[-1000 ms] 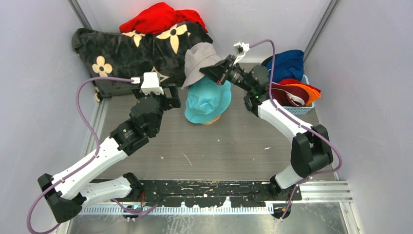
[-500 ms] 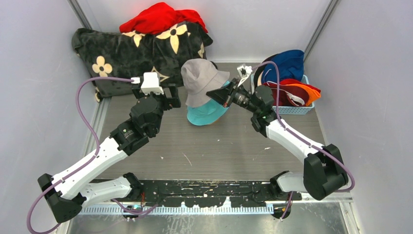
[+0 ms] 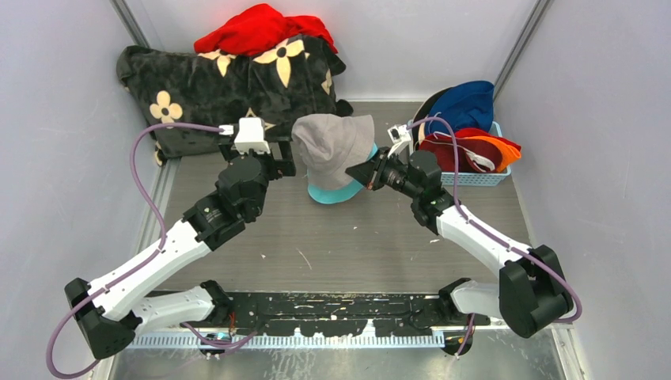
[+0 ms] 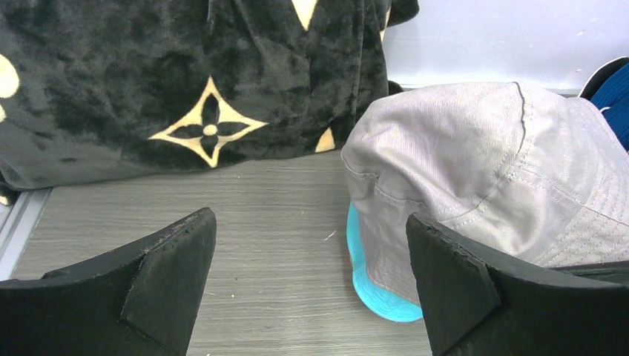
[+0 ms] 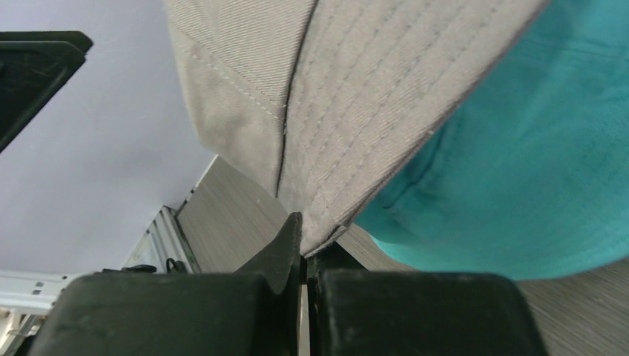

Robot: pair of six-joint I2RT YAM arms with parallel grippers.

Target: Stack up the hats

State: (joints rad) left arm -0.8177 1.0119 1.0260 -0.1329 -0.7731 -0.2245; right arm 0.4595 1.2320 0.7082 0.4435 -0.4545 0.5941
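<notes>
Teal still shows past the grey hat's brim [image 5: 348, 126], so the grey hat moves toward the basket over the teal hat's bare brim [image 4: 378, 293] next, drawn by my right gripper.
A grey hat [image 3: 331, 146] sits draped over a teal hat [image 3: 336, 193] at the table's middle; only the teal brim shows below it. My right gripper [image 3: 358, 172] is shut on the grey hat's brim at its right side; the wrist view shows the grey brim [image 5: 348, 126] pinched between the fingers, with the teal hat [image 5: 519, 178] beside it. My left gripper [image 3: 278, 158] is open and empty just left of the hats; its view shows the grey hat [image 4: 475, 156] over the teal brim [image 4: 378, 293]. Blue [image 3: 467, 103], orange [image 3: 494, 146] and maroon [image 3: 443, 150] hats lie in a basket.
A blue basket [image 3: 483, 179] holding the other hats stands at the right. A black blanket with cream flower marks [image 3: 214, 83] lies at the back left, with a bright red cloth heap [image 3: 257, 28] on it. Grey walls close in both sides.
My right gripper has carried the grey hat down and forward from above the teal hat onto it, so that it now covers the teal crown. The left arm has shifted slightly to the right.
</notes>
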